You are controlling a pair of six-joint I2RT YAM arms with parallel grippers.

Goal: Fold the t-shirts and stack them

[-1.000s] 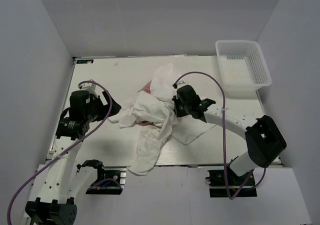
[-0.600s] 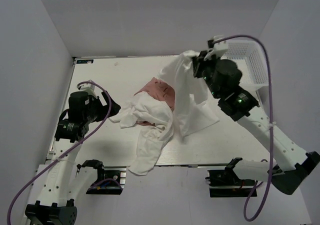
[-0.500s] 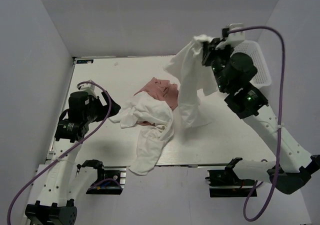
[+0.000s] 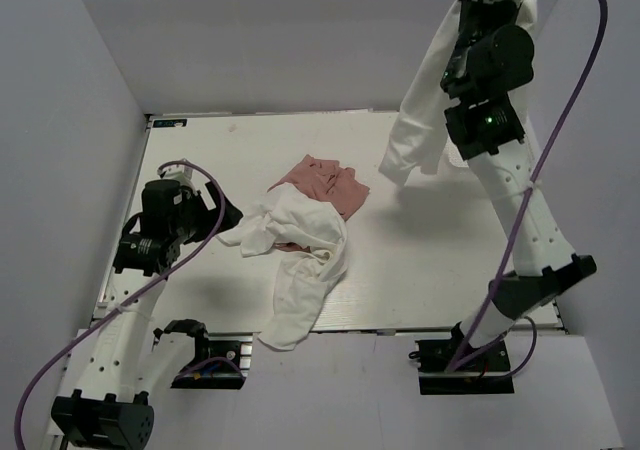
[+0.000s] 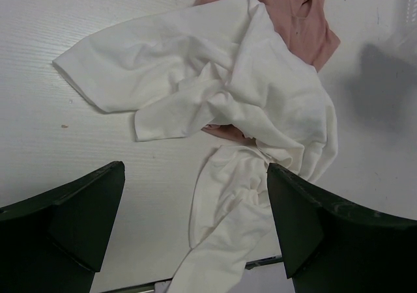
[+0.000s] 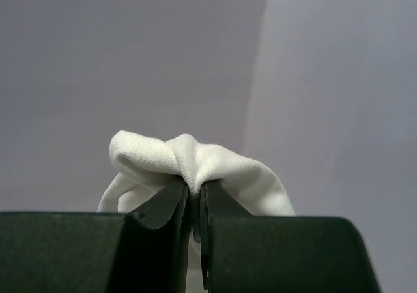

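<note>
Next, my right gripper moves across and down over the partly hidden white basket (image 4: pixel 456 156) and releases the held white t-shirt, since the t-shirt hangs free but is still to the left of that basket.
My right gripper (image 6: pixel 194 189) is shut on a bunched fold of a white t-shirt (image 4: pixel 418 130), held high above the table's back right so that the cloth hangs free. On the table a dusty pink t-shirt (image 4: pixel 325 183) lies crumpled. A second white t-shirt (image 4: pixel 300 255) is draped over its near side. In the left wrist view the same white t-shirt (image 5: pixel 241 104) and pink t-shirt (image 5: pixel 296 19) lie below my left gripper (image 5: pixel 195 169). That gripper is open and empty, hovering left of the pile.
The white table (image 4: pixel 440 260) has grey walls at its back and sides. The lower end of the lying white t-shirt (image 4: pixel 285 332) hangs over the table's near edge. The raised right arm (image 4: pixel 515 190) stands over the table's right side.
My right arm has risen from the pile to the back right, lifting a white t-shirt off the table and uncovering the pink one. The left arm has stayed put.
</note>
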